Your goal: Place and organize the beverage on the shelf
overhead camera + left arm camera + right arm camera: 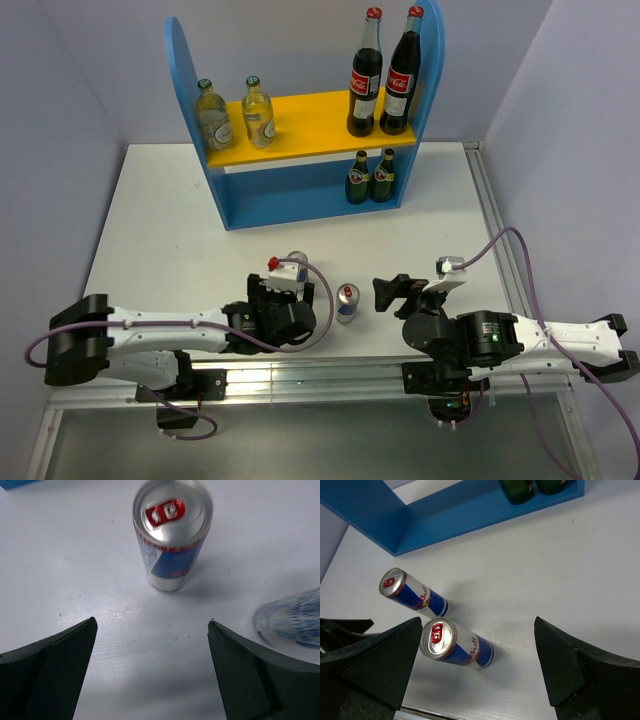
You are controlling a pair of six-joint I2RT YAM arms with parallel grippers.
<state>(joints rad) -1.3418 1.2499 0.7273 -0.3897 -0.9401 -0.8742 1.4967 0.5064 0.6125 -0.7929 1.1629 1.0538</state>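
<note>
The far can (300,265) (172,542) stands outward of my left gripper and below it, in line with the open fingers, so the gripper will lower outward around the can next.
The blue shelf (196,90) with a yellow upper board stands at the far side. Two cola bottles (383,80) stand at the upper right and two clear bottles (235,113) at the upper left. Two dark green bottles (370,177) stand on the lower level. Two blue-silver cans stand on the table. One can (347,302) (456,643) is between the arms. The other can (296,262) (172,530) (413,594) is just ahead of my left gripper (285,288) (152,621), which is open and empty. My right gripper (392,290) (478,625) is open and empty, right of the near can.
The white table (180,220) has a metal rail (330,375) along its near edge. Grey walls close in the left, the right and the back. In the left wrist view the near can (292,622) shows blurred at the right edge.
</note>
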